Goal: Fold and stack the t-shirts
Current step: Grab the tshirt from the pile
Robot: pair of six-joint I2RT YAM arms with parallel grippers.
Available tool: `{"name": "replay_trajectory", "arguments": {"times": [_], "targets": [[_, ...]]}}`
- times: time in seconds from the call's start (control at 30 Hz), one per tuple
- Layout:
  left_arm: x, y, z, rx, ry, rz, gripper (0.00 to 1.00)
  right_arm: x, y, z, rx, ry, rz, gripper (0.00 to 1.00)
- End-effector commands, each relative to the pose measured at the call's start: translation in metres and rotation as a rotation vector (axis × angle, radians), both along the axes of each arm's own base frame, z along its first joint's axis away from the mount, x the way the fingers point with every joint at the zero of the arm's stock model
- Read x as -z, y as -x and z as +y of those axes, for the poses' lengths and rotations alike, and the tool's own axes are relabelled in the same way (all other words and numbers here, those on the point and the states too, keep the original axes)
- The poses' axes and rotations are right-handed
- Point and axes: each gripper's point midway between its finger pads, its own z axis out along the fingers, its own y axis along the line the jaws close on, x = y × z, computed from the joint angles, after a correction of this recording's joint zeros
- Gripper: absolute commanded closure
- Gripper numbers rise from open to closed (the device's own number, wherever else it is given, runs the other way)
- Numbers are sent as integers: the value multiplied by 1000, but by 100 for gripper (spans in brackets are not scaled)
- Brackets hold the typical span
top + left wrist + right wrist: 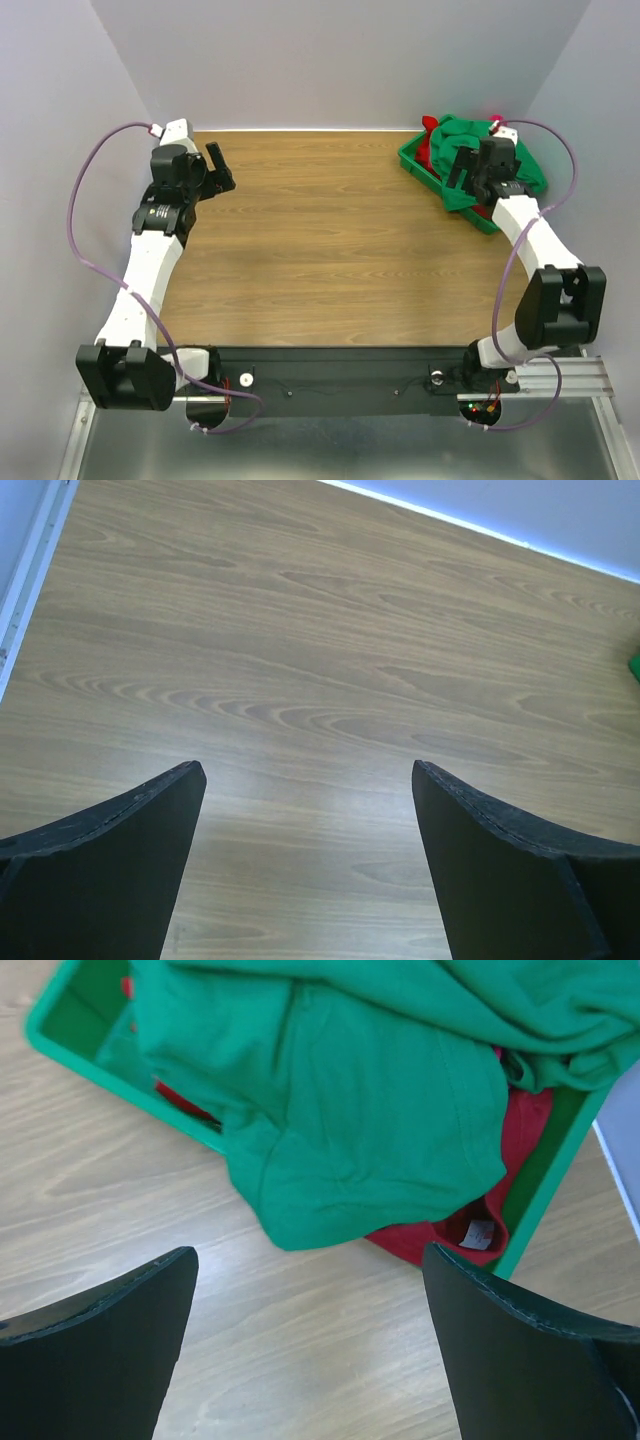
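The green t-shirt [370,1110] is on top, over the red t-shirt, so my right gripper should move down next onto the bunched green fold [306,1125] beside the bin's near rim.
A green t-shirt [370,1110] lies crumpled in a green plastic bin [60,1020] at the table's back right and hangs over the bin's near rim onto the wood. A red t-shirt [450,1230] with a white neck label lies under it. The pile also shows in the top view [470,140]. A bit of pink cloth [494,121] peeks out at the back of the pile. My right gripper [462,180] is open and empty just in front of the bin [415,160]; in the right wrist view [310,1270] it is over bare wood. My left gripper [222,172] is open and empty at the back left, over bare wood [305,780].
The wooden table [330,250] is walled at the back and both sides. A white strip [480,530] marks the table's far edge. Purple cables loop beside each arm.
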Motion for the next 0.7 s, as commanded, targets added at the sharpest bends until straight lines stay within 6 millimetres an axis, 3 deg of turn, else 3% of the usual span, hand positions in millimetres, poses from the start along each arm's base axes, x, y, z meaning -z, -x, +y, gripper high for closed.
{"name": "replay_trajectory", "arguments": {"times": [0.0, 0.17, 0.4, 0.43, 0.67], "targets": [[-13, -19, -16, 83, -36, -54, 4, -13, -18, -20, 41, 21, -19, 1], [-15, -23, -29, 115, -16, -55, 4, 2, -32, -23, 43, 33, 20, 2], [-8, -23, -29, 95, 2, -41, 4, 54, -59, -20, 3, 28, 134, 4], [-8, -23, -29, 92, 8, -40, 4, 50, -62, -20, 5, 24, 121, 4], [4, -18, -28, 88, -1, -3, 5, 77, -81, -29, 58, 45, 167, 8]]}}
